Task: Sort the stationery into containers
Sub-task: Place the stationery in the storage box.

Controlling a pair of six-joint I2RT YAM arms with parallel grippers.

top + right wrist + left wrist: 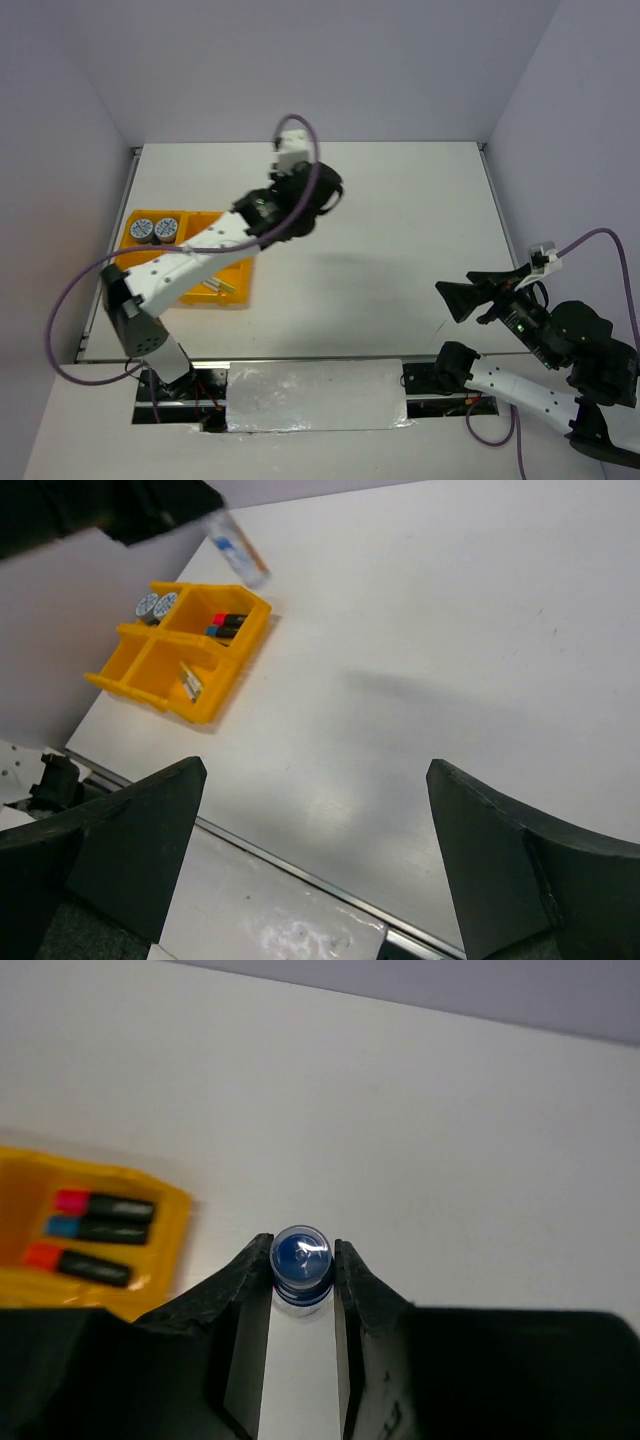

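I will next carry the bottle [301,1263] with my left gripper to the left in the top view, then down over the tray's empty section, because tins, markers and pens fill the others.
My left gripper [302,1251] is shut on a small blue-capped bottle [301,1263], held off the white table to the right of the yellow four-part tray [172,1240]. The right wrist view shows the same bottle [238,550] hanging from dark fingers above the tray [215,705]. One compartment holds three black markers [95,1233] with pink, blue and orange caps. Another holds two round tins [154,229]. A third holds thin pale pens [190,683]. My right gripper [455,297] stands open and empty at the table's near right.
The left arm [200,255] reaches across the tray [190,214] and hides part of it. Pale walls close in the table at the back and both sides. A metal strip [300,870] runs along the near edge.
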